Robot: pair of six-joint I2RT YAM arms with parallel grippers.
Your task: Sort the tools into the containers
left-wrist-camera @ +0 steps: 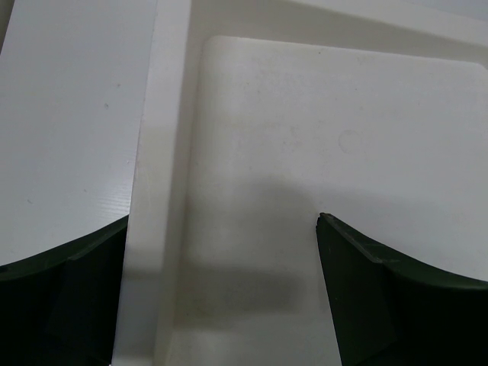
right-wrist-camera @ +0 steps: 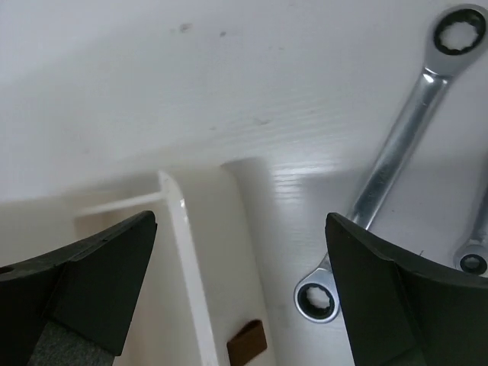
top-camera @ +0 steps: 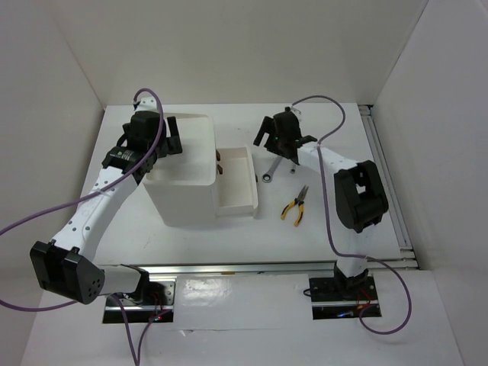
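Observation:
My right gripper is next to the wrench, which lies slanted beside my fingers. It will next go down toward the right in the wrist view and turn over the wrench's handle (top-camera: 275, 165) (right-wrist-camera: 394, 156).
The white box (top-camera: 181, 177) stands left of centre with one drawer (top-camera: 238, 181) slid out to the right. My left gripper (top-camera: 162, 137) hovers open over the box's recessed top tray (left-wrist-camera: 320, 137), which shows nothing in it. My right gripper (top-camera: 276, 136) is open above the table by the drawer's far corner. The silver ratchet wrench (top-camera: 272, 169) lies below it; in the right wrist view the wrench (right-wrist-camera: 396, 145) lies by my right finger (right-wrist-camera: 381, 290). Yellow-handled pliers (top-camera: 296, 206) lie nearer. The screwdrivers are out of view.
A dark brown knob (right-wrist-camera: 246, 343) sits on the drawer front, beside the drawer wall (right-wrist-camera: 183, 252). Another silver ring end (right-wrist-camera: 473, 263) shows at the right edge. A metal rail (top-camera: 389, 183) runs along the table's right side. White walls enclose the table.

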